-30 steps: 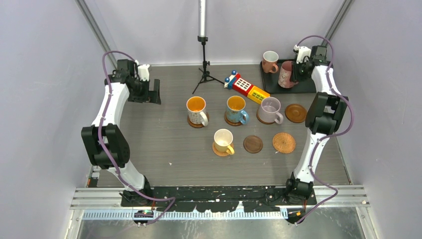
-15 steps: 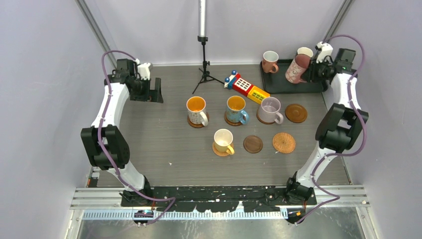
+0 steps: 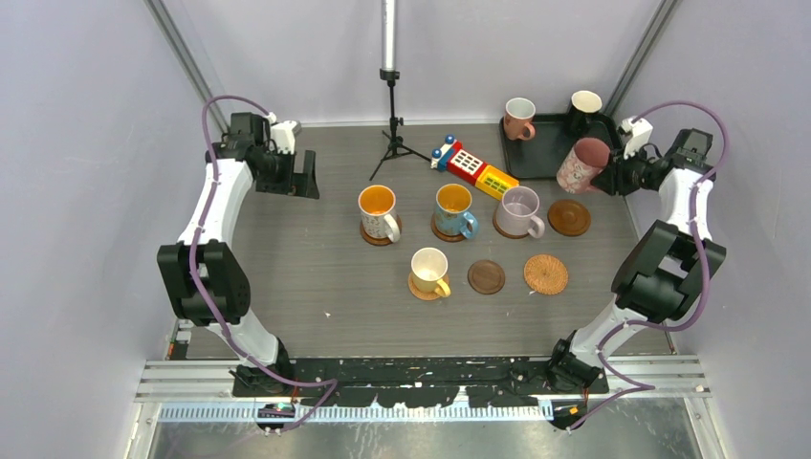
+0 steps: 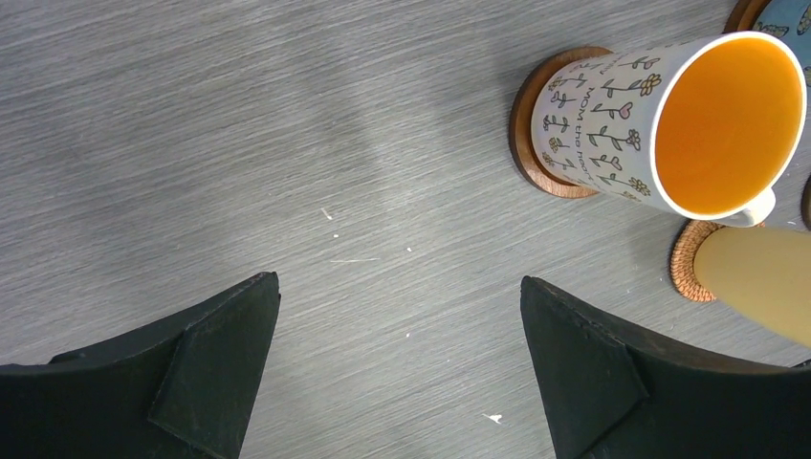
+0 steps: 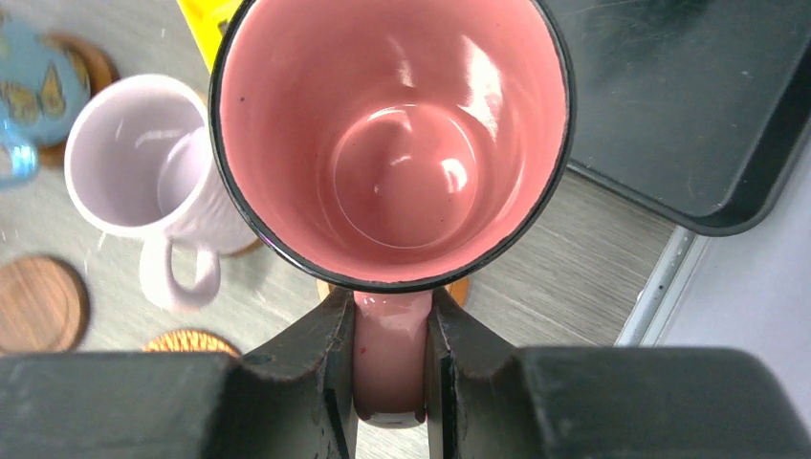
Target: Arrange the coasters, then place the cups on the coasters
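Note:
The brown coaster beside the lavender cup (image 3: 570, 218) (image 5: 459, 290) lies bare, so the right gripper will next bring the pink cup down and back onto it and let go of the pink cup's handle.
My right gripper (image 3: 612, 175) (image 5: 390, 354) is shut on the handle of a pink cup (image 3: 583, 164) (image 5: 392, 143), held tilted in the air above a bare brown coaster (image 3: 570, 217) whose edge peeks out below the cup (image 5: 459, 290). White patterned (image 3: 377, 212) (image 4: 669, 124), blue (image 3: 453, 209), lavender (image 3: 519, 210) (image 5: 134, 172) and yellow (image 3: 429, 271) cups stand on coasters. A dark coaster (image 3: 486, 277) and a woven coaster (image 3: 546, 274) lie bare. Another pink cup (image 3: 519, 118) and a black cup (image 3: 584, 105) stand on the tray. My left gripper (image 3: 304, 175) (image 4: 397, 354) hangs open over bare table.
The black tray (image 3: 545, 143) (image 5: 689, 105) sits at the back right. A red-yellow toy block (image 3: 473, 168) lies beside it, and a small tripod (image 3: 393, 134) stands at the back middle. The table's right edge runs close to my right gripper.
My right arm has lifted the pink cup off the tray and swung it right and forward to above the bare coaster, uncovering the black cup. The left gripper shifted slightly.

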Controlling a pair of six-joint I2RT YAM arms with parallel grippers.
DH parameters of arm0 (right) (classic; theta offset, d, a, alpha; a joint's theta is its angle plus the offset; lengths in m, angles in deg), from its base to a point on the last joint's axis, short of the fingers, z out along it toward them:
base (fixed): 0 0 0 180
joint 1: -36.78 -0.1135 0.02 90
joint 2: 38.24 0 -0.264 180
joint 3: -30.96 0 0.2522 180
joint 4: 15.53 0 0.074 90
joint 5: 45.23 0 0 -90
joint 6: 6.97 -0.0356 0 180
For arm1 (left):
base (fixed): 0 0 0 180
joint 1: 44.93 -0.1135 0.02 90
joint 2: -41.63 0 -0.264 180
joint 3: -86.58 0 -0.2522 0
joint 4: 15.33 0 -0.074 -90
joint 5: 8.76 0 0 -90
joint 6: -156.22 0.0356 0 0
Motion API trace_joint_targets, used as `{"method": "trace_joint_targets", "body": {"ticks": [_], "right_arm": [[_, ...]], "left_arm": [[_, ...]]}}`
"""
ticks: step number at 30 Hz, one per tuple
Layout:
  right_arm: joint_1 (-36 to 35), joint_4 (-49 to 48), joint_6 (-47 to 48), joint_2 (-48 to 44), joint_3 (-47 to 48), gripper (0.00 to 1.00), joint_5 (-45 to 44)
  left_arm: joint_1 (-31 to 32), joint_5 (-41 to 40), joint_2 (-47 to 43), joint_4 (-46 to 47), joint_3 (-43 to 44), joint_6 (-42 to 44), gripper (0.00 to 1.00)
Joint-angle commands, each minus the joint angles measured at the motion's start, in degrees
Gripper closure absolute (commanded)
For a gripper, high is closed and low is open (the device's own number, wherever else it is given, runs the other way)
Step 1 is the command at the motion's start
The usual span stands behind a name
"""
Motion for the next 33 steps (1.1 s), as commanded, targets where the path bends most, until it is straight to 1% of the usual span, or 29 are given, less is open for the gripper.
{"method": "trace_joint_targets", "body": {"ticks": [1,4,12,19,24,27,33], "right_arm": [[0.99,5.24,15.3,-4.47,0.62,1.0,7.18],[1.64,12.51,24.15,-3.1,1.54,1.0,7.42],[2.69,13.14,27.25,-1.53,-0.34,1.0,4.59],[2.67,5.35,23.84,-1.9,-5.9,1.0,3.09],[2.68,-3.26,18.89,-2.77,-10.23,1.0,1.35],[2.66,-5.18,17.2,-2.86,-11.21,1.0,1.38],[2.66,-5.44,16.97,-3.12,-12.29,1.0,0.75]], "left_arm": [[0.74,1.09,-2.05,0.7,1.55,0.32,0.0],[1.12,0.68,-1.84,0.23,2.01,0.21,0.0],[1.85,-0.25,-1.95,0.15,1.73,-0.25,0.0],[1.84,-1.11,-1.12,-0.1,2.31,-0.43,0.0],[1.85,-1.58,-1.01,-0.35,2.62,-0.45,0.0],[1.87,-1.81,-1.1,-0.54,2.7,-0.43,0.0],[1.85,-2.66,-1.17,-0.59,2.58,-0.52,0.0]]}}
